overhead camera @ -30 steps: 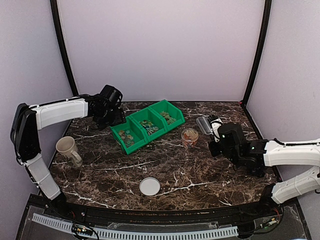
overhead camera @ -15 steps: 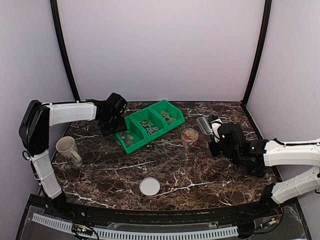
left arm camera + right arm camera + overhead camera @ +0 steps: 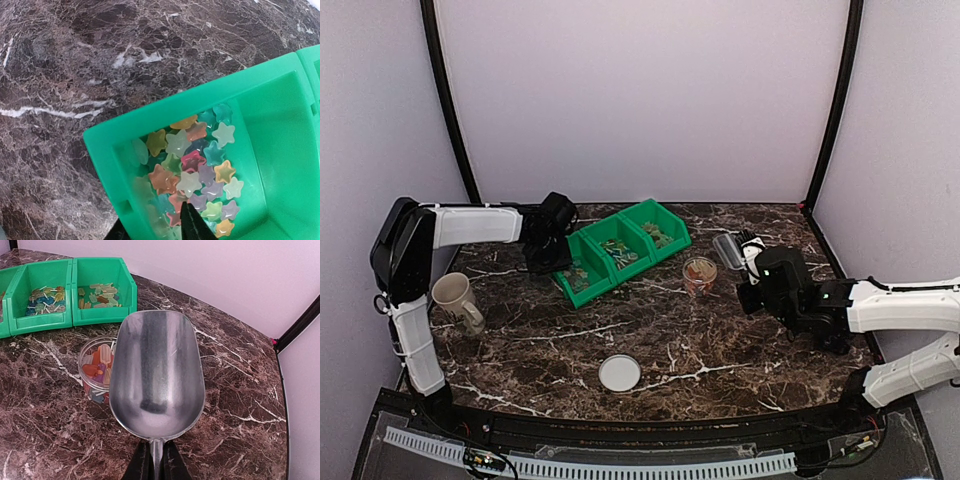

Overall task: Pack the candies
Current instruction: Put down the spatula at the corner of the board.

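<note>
The right gripper goes down and outward toward the jar [image 3: 97,367] next and releases the scoop on the bare marble beside it, as that clear spot lies ahead of the gripper and lower down.
The candies are small star-shaped sweets [image 3: 200,170] in mixed colours, filling the left compartment of the green bin [image 3: 582,285]. More candies [image 3: 47,296] lie in its other compartments. My left gripper [image 3: 154,217] straddles the bin's left end wall [image 3: 107,150], one finger inside over the stars and one outside, closed on the wall. My right gripper [image 3: 155,455] is shut on the handle of an empty metal scoop [image 3: 155,370]. The scoop hangs just right of a clear jar [image 3: 97,367] holding several candies.
A beige mug [image 3: 455,298] stands at the left side of the marble table. A white round lid [image 3: 619,373] lies near the front middle. The jar [image 3: 699,272] stands between the bin and my right gripper [image 3: 758,278].
My left arm lowered onto the bin's left end and its jaws narrowed over the bin wall. The right arm and scoop have not moved.
</note>
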You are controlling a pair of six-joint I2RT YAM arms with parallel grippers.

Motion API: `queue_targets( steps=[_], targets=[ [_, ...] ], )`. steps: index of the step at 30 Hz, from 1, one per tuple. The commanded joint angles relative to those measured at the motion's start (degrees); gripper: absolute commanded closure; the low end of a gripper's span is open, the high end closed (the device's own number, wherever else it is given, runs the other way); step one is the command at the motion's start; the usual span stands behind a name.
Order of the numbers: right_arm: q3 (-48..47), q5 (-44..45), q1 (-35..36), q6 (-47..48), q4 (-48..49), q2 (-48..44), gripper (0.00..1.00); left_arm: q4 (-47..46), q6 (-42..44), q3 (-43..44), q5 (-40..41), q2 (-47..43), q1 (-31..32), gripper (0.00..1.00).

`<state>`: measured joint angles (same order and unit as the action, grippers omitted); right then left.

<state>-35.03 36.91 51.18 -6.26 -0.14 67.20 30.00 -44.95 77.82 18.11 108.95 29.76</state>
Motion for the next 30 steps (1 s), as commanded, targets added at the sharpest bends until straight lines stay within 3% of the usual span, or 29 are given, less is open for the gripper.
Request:
queue_targets(
  steps=[1,5,13,23,26,30],
  targets=[
    [-2.0,1.0,0.4,0.1,1.0,-0.5,1.0,-0.8,2.3,3.3,-0.3,1.8,-0.8,0.68],
    [-1.7,1.5,0.4,0.0,1.0,-0.9,1.0,-2.8,5.1,5.7,-0.6,3.9,-1.3,0.76],
    [-1.4,1.9,0.4,-0.7,0.8,-1.2,1.0,-5.9,15.3,14.6,0.3,11.1,-2.1,0.78],
    [-1.3,5.0,0.3,-1.9,1.1,1.3,1.0,-5.2,15.7,25.0,1.8,18.6,-2.8,0.75],
    [-1.4,5.9,-0.7,-2.2,2.1,3.2,1.0,-5.0,15.6,26.4,1.5,19.3,-2.9,0.71],
    [-1.9,5.0,-3.0,-3.3,3.4,6.2,1.0,-2.5,15.1,28.9,0.4,19.0,-3.0,0.57]
  ],
)
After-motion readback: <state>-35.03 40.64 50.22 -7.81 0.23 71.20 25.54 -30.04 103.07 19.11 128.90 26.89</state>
